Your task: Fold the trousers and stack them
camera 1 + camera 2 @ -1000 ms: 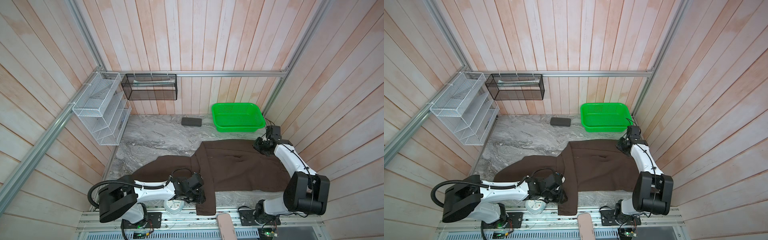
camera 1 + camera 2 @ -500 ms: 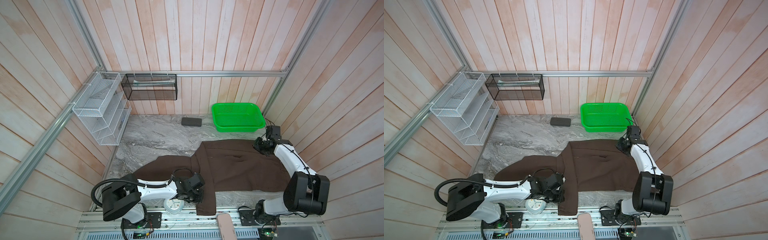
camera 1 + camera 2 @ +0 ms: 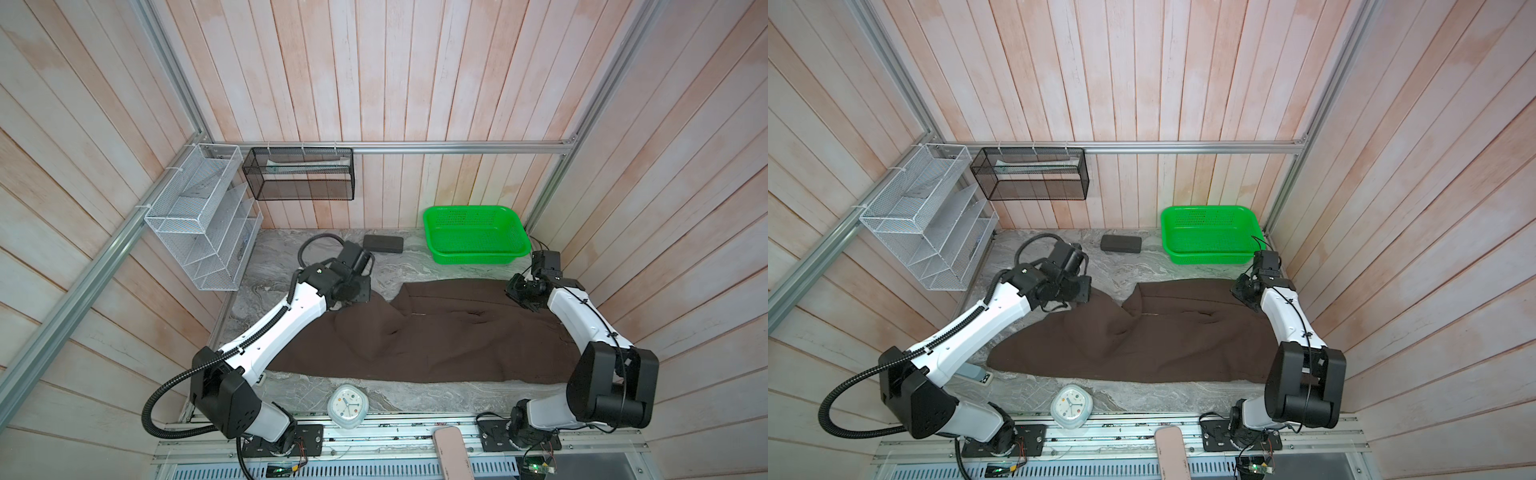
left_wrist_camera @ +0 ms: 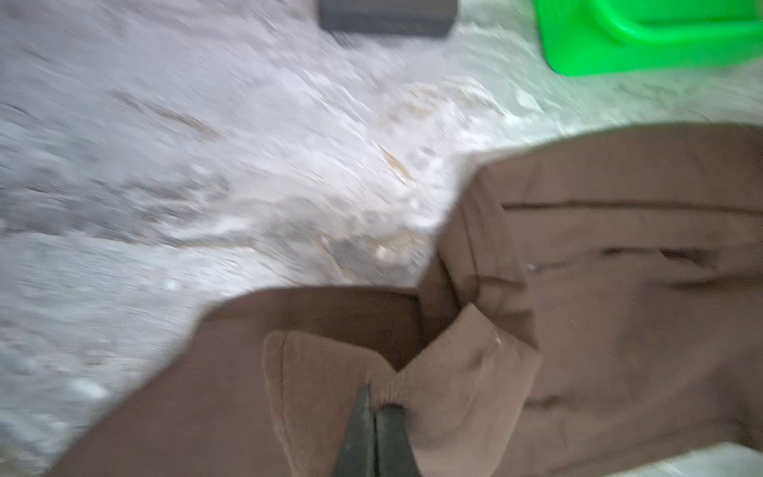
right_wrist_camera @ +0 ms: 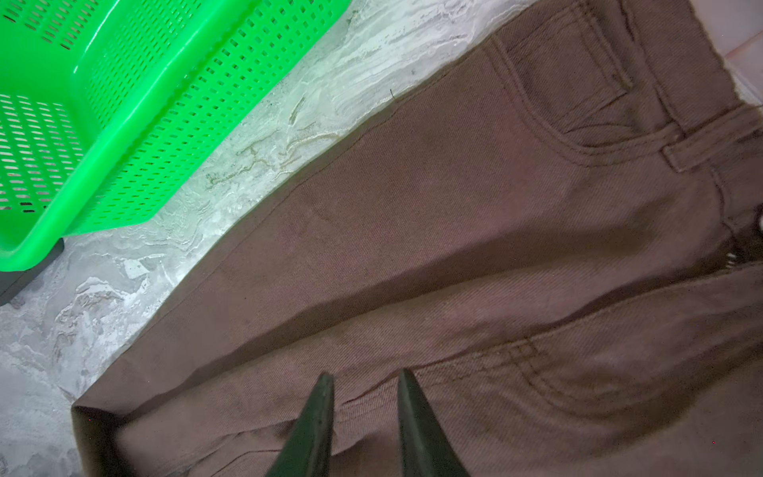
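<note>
My left gripper draws outward and toward the wire racks over the bare marble (image 3: 313,250) (image 4: 163,48) beside the grey case next and releases the fold, because the leg lies bunched.
The brown trousers (image 3: 436,340) (image 3: 1163,340) lie spread across the marble table in both top views, waist end at the right. My left gripper (image 3: 351,302) (image 3: 1077,305) is at the back left, over the end of one leg. In the left wrist view it (image 4: 377,402) is shut on a pinched fold of the trousers (image 4: 619,289). My right gripper (image 3: 519,296) (image 3: 1244,296) sits on the far right corner by the waist. In the right wrist view it (image 5: 365,376) is closed on a ridge of the trousers (image 5: 454,227), its fingers a little apart.
A green basket (image 3: 478,257) stands at the back right, close to the right gripper. A dark grey case (image 3: 383,244) lies beside it, just behind the left wrist. A small clock (image 3: 347,410) sits at the front edge. Wire racks (image 3: 199,224) hang on the left wall.
My left gripper shut on the leg end at the front edge and swung it up to the back left. The leg came along and is bunched up in the gripper. The right arm held still.
</note>
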